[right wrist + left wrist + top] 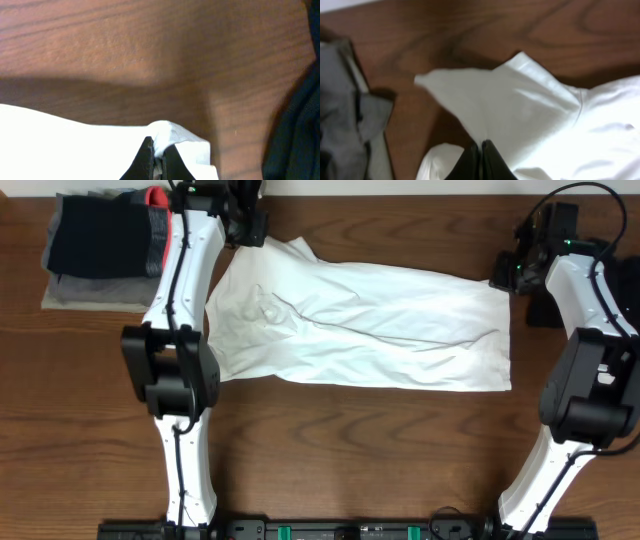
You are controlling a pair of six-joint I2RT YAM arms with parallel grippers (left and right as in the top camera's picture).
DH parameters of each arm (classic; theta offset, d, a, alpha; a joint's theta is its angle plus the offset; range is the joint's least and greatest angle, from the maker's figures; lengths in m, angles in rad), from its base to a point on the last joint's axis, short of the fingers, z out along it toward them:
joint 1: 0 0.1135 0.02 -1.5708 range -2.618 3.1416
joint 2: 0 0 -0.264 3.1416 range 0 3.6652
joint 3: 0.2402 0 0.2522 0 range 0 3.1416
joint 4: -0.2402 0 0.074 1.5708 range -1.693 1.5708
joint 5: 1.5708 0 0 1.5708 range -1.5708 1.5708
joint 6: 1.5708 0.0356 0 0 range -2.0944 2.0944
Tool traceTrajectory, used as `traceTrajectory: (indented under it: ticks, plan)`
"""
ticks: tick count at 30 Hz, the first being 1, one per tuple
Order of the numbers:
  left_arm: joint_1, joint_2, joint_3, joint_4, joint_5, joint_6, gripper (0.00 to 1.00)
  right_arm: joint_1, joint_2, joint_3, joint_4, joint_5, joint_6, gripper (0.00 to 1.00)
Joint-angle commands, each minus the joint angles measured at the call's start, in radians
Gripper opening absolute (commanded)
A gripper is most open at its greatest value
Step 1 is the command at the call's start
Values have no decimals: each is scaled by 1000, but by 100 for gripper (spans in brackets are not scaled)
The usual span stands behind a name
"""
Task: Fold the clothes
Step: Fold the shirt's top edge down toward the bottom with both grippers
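Observation:
The shirt's pinched far edge in my left gripper should come back across the shirt (370, 320) next, and I will let go of it over the shirt's near corner.
A white cloth (370, 320) lies spread across the middle of the wooden table. My left gripper (247, 228) is at its far left corner, shut on the cloth's fabric (490, 105), which rises in a peak above the jaws (481, 146). My right gripper (508, 272) is at the far right corner, shut on a pinch of the white hem (167, 132) between its jaws (157, 147). The cloth's far edge between the two corners is held up off the table.
A stack of folded dark and grey clothes (100, 250) sits at the far left, also in the left wrist view (345, 115). A dark garment (545, 305) lies at the far right edge, also in the right wrist view (300, 125).

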Motion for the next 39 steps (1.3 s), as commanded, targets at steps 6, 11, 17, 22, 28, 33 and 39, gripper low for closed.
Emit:
traceTrajectory:
  ticks: [6, 11, 17, 22, 28, 33, 39]
  plan:
    - [3, -61, 11, -192, -6, 6, 6, -8, -32, 18, -114, -58, -33, 1]
    - [3, -61, 11, -341, -6, 6, 6, -13, -34, 18, -133, -98, -48, 1]
    - [3, -61, 11, -502, -13, 6, 6, -21, -34, 18, -134, -98, -47, 1]
    - [3, -61, 11, -608, -13, 6, 6, -22, -34, 18, -134, -97, -51, 1]
    - [3, -61, 11, -701, -14, 0, 6, -23, -34, 18, -135, -97, -58, 1]
    - [3, -61, -2, -737, -21, -9, 6, -22, -34, 17, -137, -98, -66, 1]
    - [3, -61, -126, -729, -51, -27, 6, -23, -34, 17, -140, -97, -73, 1]
